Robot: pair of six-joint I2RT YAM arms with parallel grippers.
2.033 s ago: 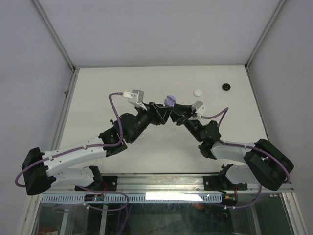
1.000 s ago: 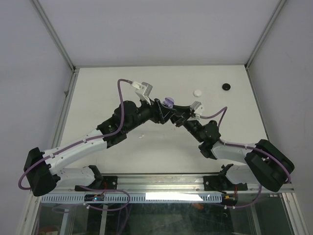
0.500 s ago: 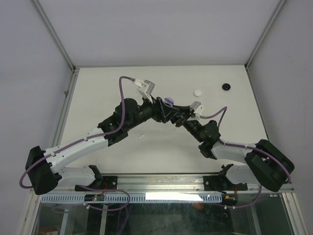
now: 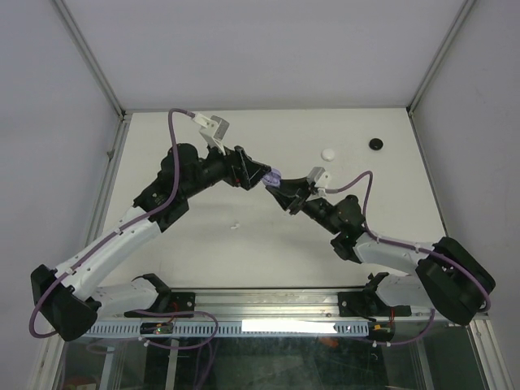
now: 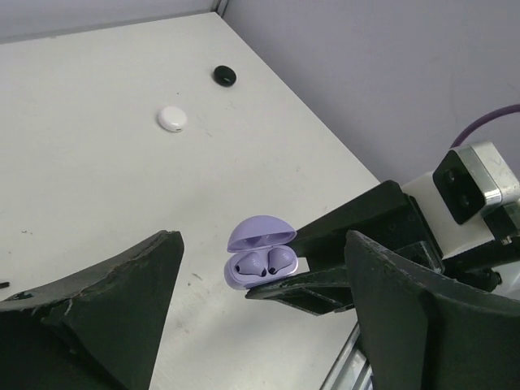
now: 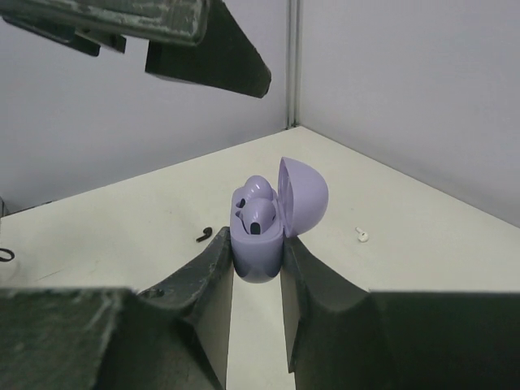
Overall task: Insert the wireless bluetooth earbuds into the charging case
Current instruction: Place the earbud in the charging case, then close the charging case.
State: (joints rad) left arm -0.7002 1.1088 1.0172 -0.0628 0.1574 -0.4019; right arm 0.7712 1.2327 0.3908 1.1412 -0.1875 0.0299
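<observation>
My right gripper tilts and lowers toward the right in the top view next and releases the case point(image 4: 274, 178) on the tabletop, since both earbuds sit in the case's hollows.
The purple charging case point(image 6: 260, 240) is up off the table with its lid open, and my right gripper point(image 6: 257, 262) is shut on its lower body. Two purple earbuds point(image 5: 264, 262) sit side by side in its wells. In the top view the case point(image 4: 274, 178) is between the two arms. My left gripper point(image 4: 262, 178) is just left of it, open, with nothing between its fingers point(image 5: 122, 301). A tiny black earbud point(image 6: 205, 236) and a tiny white earbud point(image 6: 361, 236) lie loose on the table; the white one point(image 4: 234, 226) is near the left forearm.
A white round puck point(image 4: 328, 153) and a black round puck point(image 4: 376, 144) lie at the back right of the white table point(image 4: 162, 146). Metal frame posts and grey walls close in the table's sides and back.
My left gripper has opened and drawn back to the left, away from the case. The right gripper has shifted slightly left and nearer with the case still in it.
</observation>
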